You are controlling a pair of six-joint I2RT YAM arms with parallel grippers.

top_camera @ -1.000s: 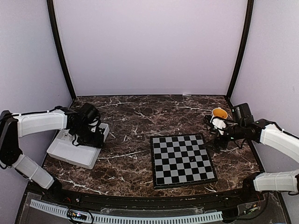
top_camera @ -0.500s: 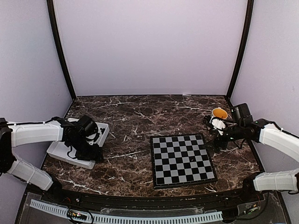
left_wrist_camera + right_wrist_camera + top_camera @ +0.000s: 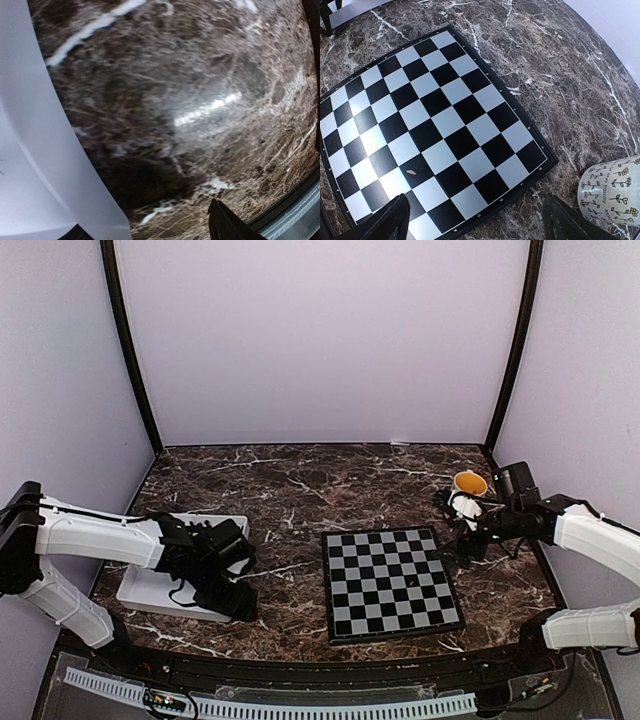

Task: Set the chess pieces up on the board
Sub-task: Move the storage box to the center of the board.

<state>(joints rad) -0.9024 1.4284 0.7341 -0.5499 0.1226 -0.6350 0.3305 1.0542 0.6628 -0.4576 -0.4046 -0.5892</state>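
Observation:
Next, my left gripper draws the white tray toward the board (image 3: 390,580), as it is bare, then rises and lowers into the tray's end farthest from the board (image 3: 147,582).
The board (image 3: 390,580) lies flat right of the table's middle, and every square I can see is bare. No chess pieces show in any view. My left gripper (image 3: 238,600) hangs low at the near right corner of the white tray (image 3: 140,590). In the left wrist view it (image 3: 150,232) is part open astride the tray's wall, with one finger inside the tray and the other over bare marble. My right gripper (image 3: 468,545) hovers open at the board's right edge. Its wrist view shows the board (image 3: 430,130) between the spread fingers (image 3: 390,220), which hold nothing.
A white mug (image 3: 468,490) with an orange inside and a flower print stands just behind the right gripper, also at the lower right of the right wrist view (image 3: 612,190). A small pale speck (image 3: 411,172) lies on one black square. Purple walls close in three sides.
My left arm has swung from above the tray down and right to its near right corner. The tray has shifted a little right and nearer. The right arm has hardly moved.

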